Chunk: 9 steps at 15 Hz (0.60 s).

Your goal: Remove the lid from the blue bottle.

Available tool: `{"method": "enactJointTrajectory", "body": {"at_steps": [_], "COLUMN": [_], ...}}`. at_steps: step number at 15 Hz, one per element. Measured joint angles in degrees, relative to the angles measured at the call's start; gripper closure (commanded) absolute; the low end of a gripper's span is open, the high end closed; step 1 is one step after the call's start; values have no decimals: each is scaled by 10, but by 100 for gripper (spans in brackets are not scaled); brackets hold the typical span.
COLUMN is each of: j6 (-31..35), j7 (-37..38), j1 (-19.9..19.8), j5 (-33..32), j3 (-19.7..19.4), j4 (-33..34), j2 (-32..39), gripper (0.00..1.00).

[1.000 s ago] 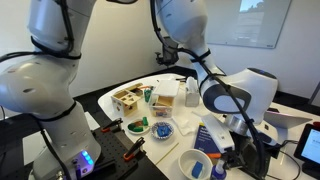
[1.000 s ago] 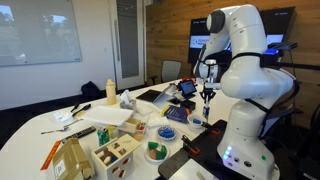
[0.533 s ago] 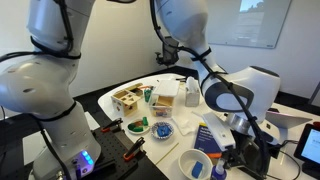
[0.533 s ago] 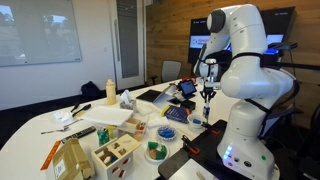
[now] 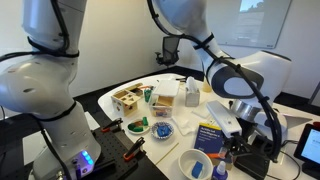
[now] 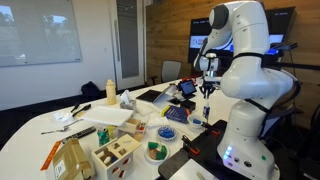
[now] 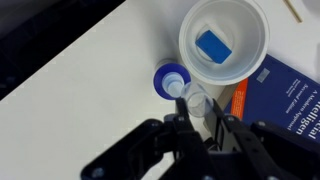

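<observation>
My gripper moves the lid outward past the blue bottle next, then down to the tabletop and releases it, since it hangs clear of the bottle's opening.
In the wrist view the blue bottle stands upright on the white table, seen from above, just left of the white bowl. My gripper is shut on the lid, a small clear round cap, and holds it above and slightly to the right of the bottle's mouth. In an exterior view the gripper hangs over the bottle beside the bowl. In an exterior view from the far side the gripper hovers just above the blue bottle, which stands beside the white bowl.
The white bowl holds a blue block. A blue-and-orange book lies to its right. A round blue patterned dish, a wooden box and green items sit further along the table. A laptop is nearby.
The arm has risen, lifting the gripper up and away from the bottle top with the lid between the fingers. The other things have not moved.
</observation>
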Motion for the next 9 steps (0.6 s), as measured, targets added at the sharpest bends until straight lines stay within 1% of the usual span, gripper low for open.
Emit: {"method": "enactJointTrajectory", "body": {"at_steps": [3, 5, 7, 9], "j6": [1, 21, 35, 40], "j7": [1, 1, 1, 1], "j1": [-2, -12, -29, -55], "j5": [6, 29, 60, 94], "j3": [-4, -5, -2, 13], "j4": [5, 18, 43, 81], "j2": [-18, -15, 12, 61], "gripper": [94, 94, 94, 94]}}
